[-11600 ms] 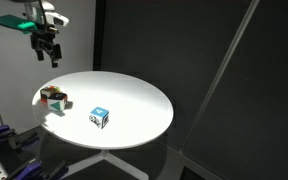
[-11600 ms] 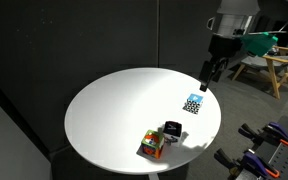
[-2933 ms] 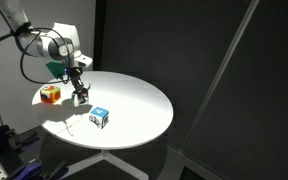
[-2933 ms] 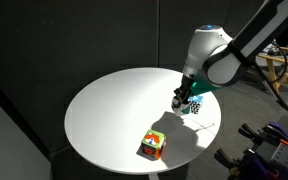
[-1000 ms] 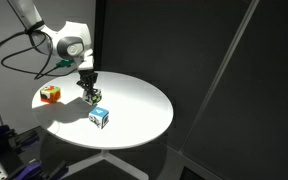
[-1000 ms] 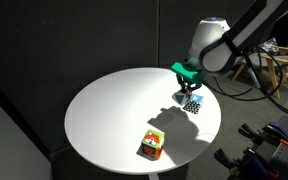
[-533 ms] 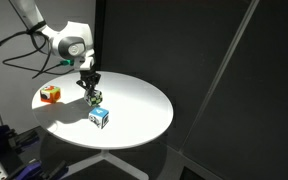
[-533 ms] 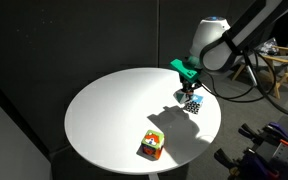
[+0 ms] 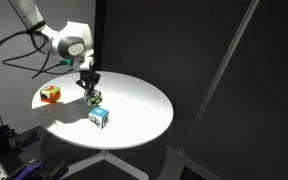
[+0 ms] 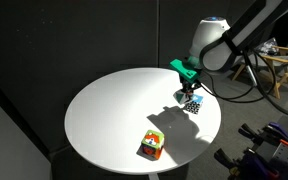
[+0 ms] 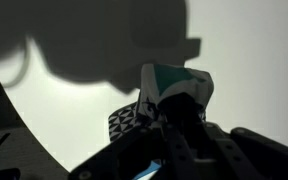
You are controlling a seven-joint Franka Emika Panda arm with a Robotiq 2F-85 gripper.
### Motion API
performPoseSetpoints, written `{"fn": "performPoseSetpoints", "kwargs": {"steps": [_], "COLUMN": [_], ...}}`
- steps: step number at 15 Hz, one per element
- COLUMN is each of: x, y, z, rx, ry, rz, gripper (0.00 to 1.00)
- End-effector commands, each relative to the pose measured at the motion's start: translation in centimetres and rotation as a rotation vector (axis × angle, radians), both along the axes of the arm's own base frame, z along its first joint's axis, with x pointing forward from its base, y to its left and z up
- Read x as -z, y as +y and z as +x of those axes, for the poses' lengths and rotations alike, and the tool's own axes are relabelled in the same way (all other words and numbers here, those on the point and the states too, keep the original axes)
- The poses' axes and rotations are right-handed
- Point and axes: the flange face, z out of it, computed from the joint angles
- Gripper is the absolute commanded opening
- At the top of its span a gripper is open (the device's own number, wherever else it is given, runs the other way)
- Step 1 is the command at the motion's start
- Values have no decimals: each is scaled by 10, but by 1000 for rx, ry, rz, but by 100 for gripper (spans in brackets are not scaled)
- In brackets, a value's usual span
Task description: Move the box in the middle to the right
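The box in my gripper should move back toward my base next, then go down and be released there, right beside the blue box. Bare tabletop lies beside the blue box that way.
The box [image 9: 95, 98] is small and dark, and it sits pinched in my gripper [image 9: 91, 96] low over the round white table [image 9: 144, 100]. In the wrist view the box [image 11: 179, 82] shows white and teal faces between my dark fingers [image 11: 189, 125], and my gripper [image 11: 174, 105] is shut on it. Both exterior views show the box [image 10: 184, 96] right next to the blue-and-white cube [image 10: 193, 105]. Whether the box touches the table I cannot tell.
The blue-and-white cube [image 9: 100, 117] lies close beside the gripper, and its triangle-patterned face [image 11: 129, 125] shows as a small patch just left of the held box in the wrist view. An orange-red cube with a green top [image 9: 50, 94] [image 10: 152, 145] stands apart near the table's rim. Wooden furniture [image 10: 274, 60] stands beyond the table.
My gripper has moved a good way toward the blue-and-white cube with the box in it. Over the last half second nothing has visibly moved.
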Motion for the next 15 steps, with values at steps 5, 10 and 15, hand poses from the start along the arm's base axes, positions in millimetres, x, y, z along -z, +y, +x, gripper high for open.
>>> {"fn": "performPoseSetpoints", "kwargs": {"steps": [5,10,15], "x": [0,5,15], "y": [0,14,21], "z": [0,-6,-11], "rx": [0,-36,-61], "ry": [0,14,35], "rz": [1,2,-1], "gripper": [4,4,5]}}
